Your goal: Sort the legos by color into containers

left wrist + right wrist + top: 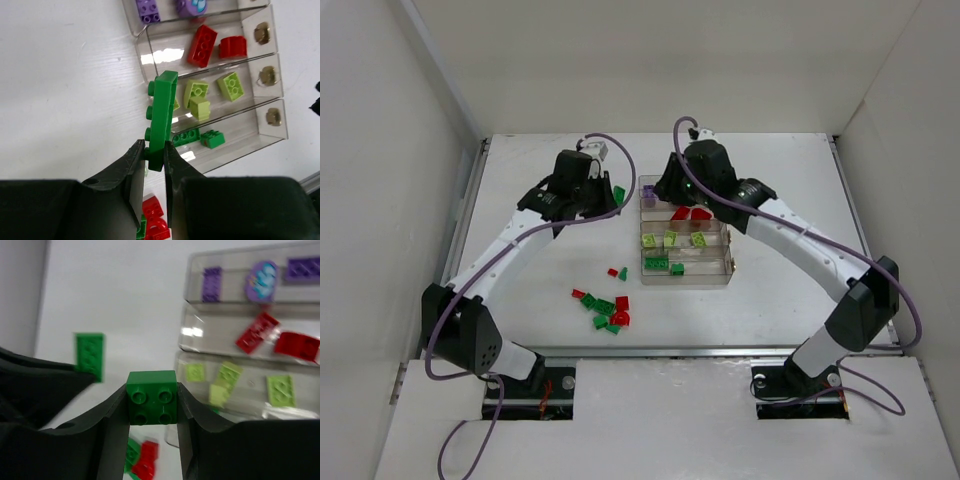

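My right gripper swings back and down over the tray's near section next and releases its brick there, because dark green bricks already sit there.
My left gripper (pixel 155 152) is shut on a long dark green plate (pixel 162 120), held on edge above the table just left of the clear four-compartment tray (pixel 280 117). In the top view the left gripper (pixel 607 192) holds the plate (pixel 619 194) beside the tray (pixel 708 266). My right gripper (pixel 151 407) is shut on a dark green 2x2 brick (pixel 151 396), above the tray's far left corner (pixel 667 193). The tray holds purple (pixel 148 10), red (pixel 202 45), lime (pixel 196 92) and dark green (pixel 212 138) bricks, one colour per compartment.
Loose red and dark green bricks (pixel 606 310) lie in a cluster on the white table in front of the left arm, with two more (pixel 618 271) nearer the tray. They also show under the left fingers (pixel 155 220). White walls enclose the table.
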You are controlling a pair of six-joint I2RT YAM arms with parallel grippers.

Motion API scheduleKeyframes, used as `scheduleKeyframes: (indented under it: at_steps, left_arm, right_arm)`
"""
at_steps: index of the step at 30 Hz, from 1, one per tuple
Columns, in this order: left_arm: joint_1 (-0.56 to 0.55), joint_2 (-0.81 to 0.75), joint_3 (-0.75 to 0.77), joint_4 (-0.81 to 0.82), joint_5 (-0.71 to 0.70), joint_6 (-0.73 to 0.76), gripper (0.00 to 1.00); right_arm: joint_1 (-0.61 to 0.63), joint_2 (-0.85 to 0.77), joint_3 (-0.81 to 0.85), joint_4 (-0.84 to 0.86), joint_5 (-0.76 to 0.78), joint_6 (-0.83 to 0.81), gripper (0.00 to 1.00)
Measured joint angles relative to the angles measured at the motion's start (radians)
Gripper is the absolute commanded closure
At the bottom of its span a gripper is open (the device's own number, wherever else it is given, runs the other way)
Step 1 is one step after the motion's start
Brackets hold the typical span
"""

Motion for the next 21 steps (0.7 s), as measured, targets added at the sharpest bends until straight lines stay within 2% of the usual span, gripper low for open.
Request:
scheduleKeyframes:
  at_steps: [9,14,16,18,19,20,21]
  left_arm:
    - [-0.001,-0.007,-0.008,-0.022,-0.029,0.020,1.00]
    - [0.000,-0.008,-0.014,-0.023,-0.034,0.027,1.00]
    - [0.000,-0.008,-0.017,-0.023,-0.034,0.030,1.00]
    - [-0.001,-0.008,-0.017,-0.024,-0.035,0.030,1.00]
    - [0.000,-0.008,-0.017,-0.023,-0.036,0.030,1.00]
    - [0.000,-0.008,-0.017,-0.023,-0.036,0.030,1.00]
    - [-0.001,-0.009,-0.018,-0.024,-0.037,0.031,1.00]
  right_arm:
    - [-0.024,-0.113,-0.367,-0.130,0.044,-0.037,1.00]
    - [-0.035,-0.112,-0.460,-0.167,0.045,-0.029,1.00]
    - [-0.045,-0.112,-0.463,-0.159,0.048,-0.024,0.93]
    - [-0.060,-0.111,-0.464,-0.145,0.047,-0.021,0.81]
    - [-0.068,-0.110,-0.464,-0.140,0.048,-0.020,0.71]
    - [-0.074,-0.108,-0.464,-0.137,0.048,-0.019,0.53]
    - [-0.079,-0.105,-0.464,-0.134,0.048,-0.019,0.50]
